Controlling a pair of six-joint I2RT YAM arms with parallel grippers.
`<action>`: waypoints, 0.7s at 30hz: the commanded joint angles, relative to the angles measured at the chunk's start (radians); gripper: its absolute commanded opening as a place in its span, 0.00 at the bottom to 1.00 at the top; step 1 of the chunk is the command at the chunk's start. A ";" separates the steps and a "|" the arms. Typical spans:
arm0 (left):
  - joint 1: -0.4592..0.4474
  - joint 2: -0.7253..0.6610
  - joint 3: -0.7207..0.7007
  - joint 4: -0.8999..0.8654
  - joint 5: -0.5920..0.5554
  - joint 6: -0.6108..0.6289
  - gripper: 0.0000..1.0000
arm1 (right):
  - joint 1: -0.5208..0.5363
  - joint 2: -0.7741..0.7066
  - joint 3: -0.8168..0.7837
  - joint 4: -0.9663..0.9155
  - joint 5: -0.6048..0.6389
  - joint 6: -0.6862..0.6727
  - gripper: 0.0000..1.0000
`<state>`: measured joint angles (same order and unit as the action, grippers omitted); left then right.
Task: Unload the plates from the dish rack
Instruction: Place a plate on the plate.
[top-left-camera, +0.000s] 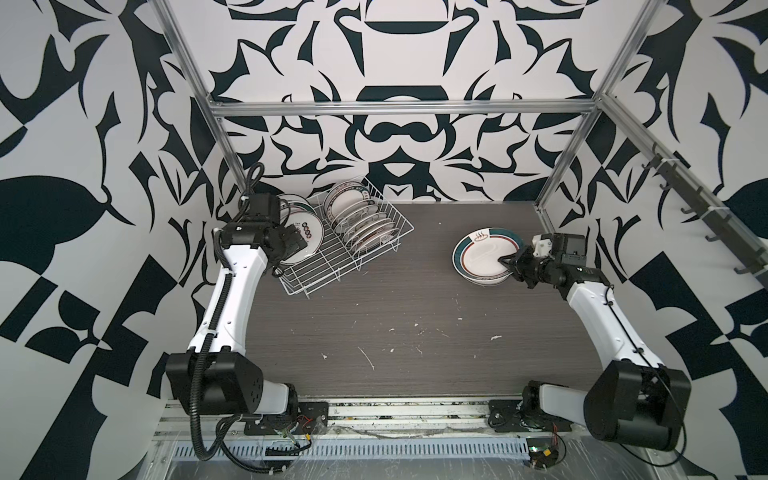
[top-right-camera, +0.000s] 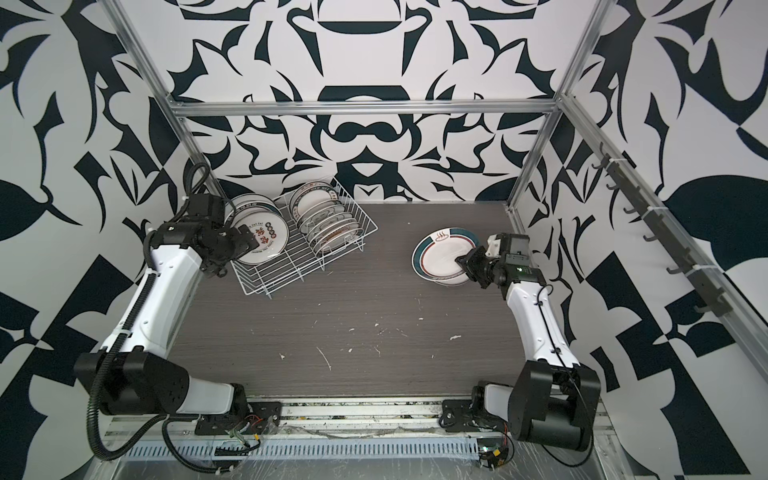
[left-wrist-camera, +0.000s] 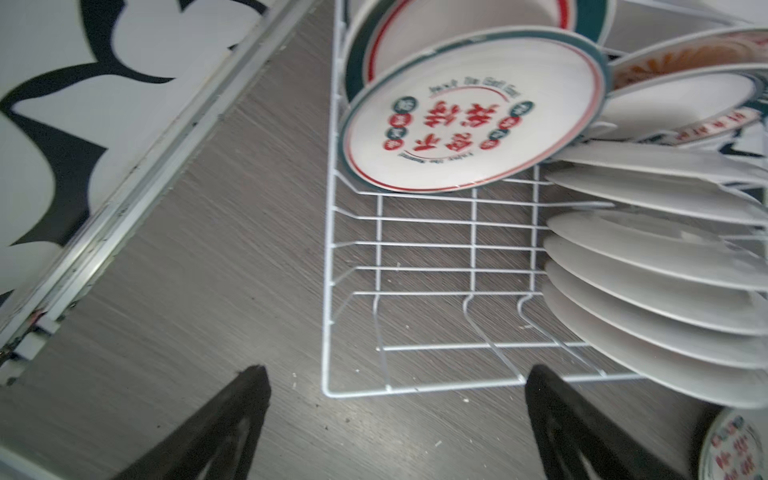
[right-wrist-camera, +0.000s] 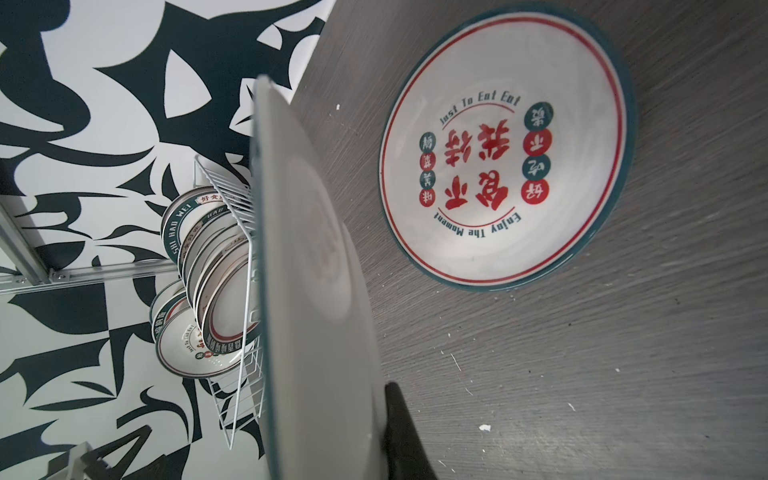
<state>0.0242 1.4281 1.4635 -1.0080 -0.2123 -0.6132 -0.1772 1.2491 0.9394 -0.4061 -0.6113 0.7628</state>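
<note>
The tilted plate comes down onto the flat plate below it next. My right gripper then releases the teal rim, since the flat plate's printed top is bare.
The white wire dish rack stands at the table's back left and holds a row of upright plates on its prongs. A plate printed with red Chinese characters leans in its other half, with teal-rimmed plates behind it. My left gripper hangs open and empty over the table at the rack's near corner, close to that leaning plate. My right gripper is shut on the rim of a teal-rimmed plate, tilted just above another plate lying flat on the table. One black finger presses the held plate's underside.
Aluminium frame posts and patterned walls close in the back and sides. A rail with hooks runs along the right wall. The dark wood tabletop stretches between rack and flat plate, flecked with white chips.
</note>
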 joint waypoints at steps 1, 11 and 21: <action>0.067 0.045 -0.035 -0.018 0.015 -0.010 0.99 | -0.014 0.005 0.004 0.060 -0.113 -0.043 0.00; 0.118 0.171 -0.052 0.071 0.053 0.004 1.00 | -0.101 0.042 -0.032 0.098 -0.179 -0.062 0.00; 0.139 0.171 -0.099 0.108 0.086 0.012 0.98 | -0.132 0.113 -0.058 0.150 -0.160 -0.067 0.00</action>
<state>0.1600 1.6123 1.3808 -0.8955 -0.1448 -0.6041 -0.3061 1.3613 0.8768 -0.3164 -0.7578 0.7235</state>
